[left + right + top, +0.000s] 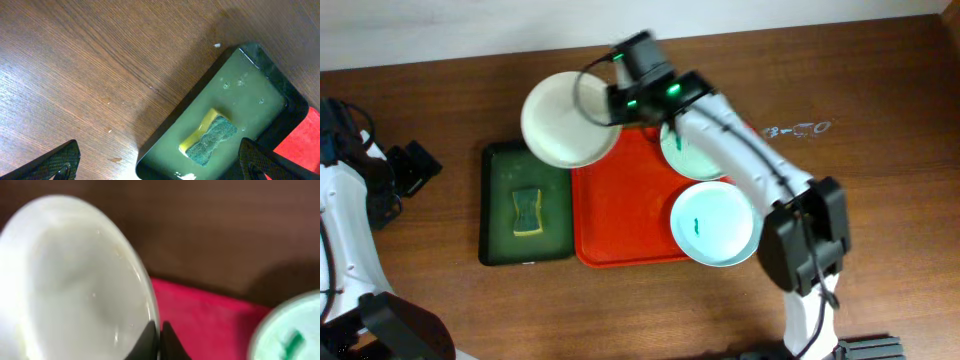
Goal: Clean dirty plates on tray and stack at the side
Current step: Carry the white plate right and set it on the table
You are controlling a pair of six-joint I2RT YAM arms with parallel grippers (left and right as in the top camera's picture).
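My right gripper swings the white plate to the right in the overhead view next, then brings it down onto free table beside the red tray.
My right gripper is shut on the rim of the white plate, holding it over the far ends of both trays. In the right wrist view the fingertips pinch that plate's edge, with the red tray behind. On the red tray lie two mint plates. The near one has a teal smear. The far one is partly under my right arm, and its smear shows in the wrist view. My left gripper stands open at the far left, over bare table.
A dark green tray with a yellow-green sponge lies left of the red tray. The left wrist view shows this tray wet, the sponge in it, and wood table to its left. The table's far edge meets a white wall.
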